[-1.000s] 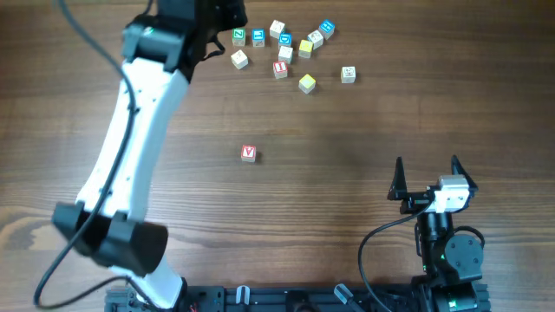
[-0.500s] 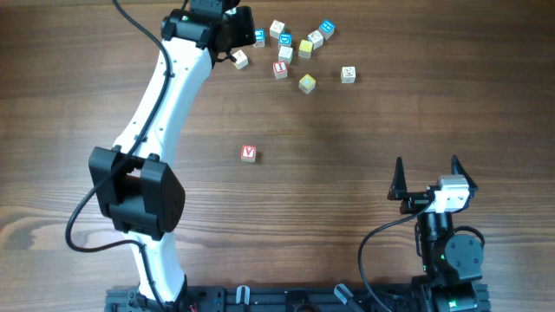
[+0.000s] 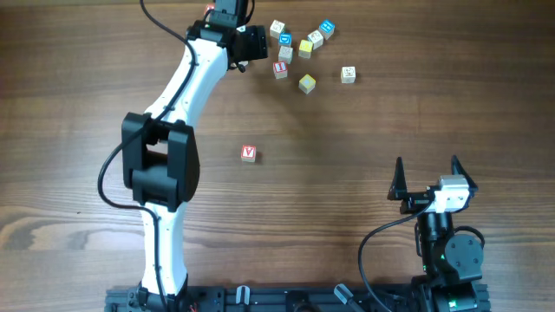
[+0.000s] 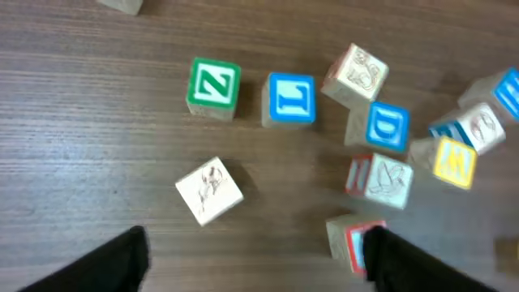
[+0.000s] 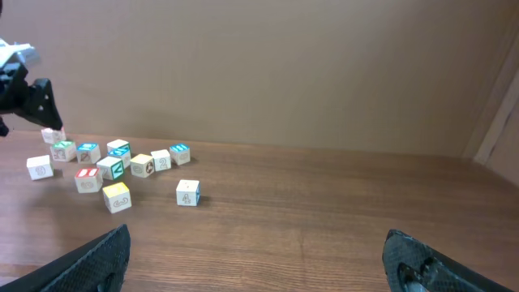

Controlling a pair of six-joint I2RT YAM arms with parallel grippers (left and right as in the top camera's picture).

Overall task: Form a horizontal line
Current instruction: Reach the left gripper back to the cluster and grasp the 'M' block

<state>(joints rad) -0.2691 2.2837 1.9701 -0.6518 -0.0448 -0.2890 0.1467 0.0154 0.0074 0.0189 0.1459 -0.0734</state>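
The left gripper turns and lowers next onto the cream cube (image 3: 243,62) (image 4: 209,191), which sits at an angle below it and to the left in the wrist view.
My left gripper (image 3: 248,45) hangs open over the cube cluster at the table's far edge. In the left wrist view the cream cube (image 4: 209,190) lies just ahead of the gap, nearer the left finger (image 4: 105,264), untouched. My left gripper (image 4: 255,253) holds nothing. The red "I" cube (image 4: 345,239) sits partly behind the right finger; overhead the red "I" cube (image 3: 280,69) is right of the gripper. The plain yellow cube (image 3: 307,83) lies further right. The red "V" cube (image 3: 249,153) sits alone mid-table. My right gripper (image 3: 427,169) rests open and empty at the near right.
A green "Z" cube (image 4: 214,85), blue-lettered cubes (image 4: 290,99) (image 4: 385,126) and other cream cubes (image 4: 357,75) crowd behind the cream one. A "4" cube (image 3: 348,74) sits apart at the right. My right gripper (image 5: 255,259) faces bare wood.
The left arm came down over the cluster, and its jaws stayed open. The cubes and the right arm stayed put.
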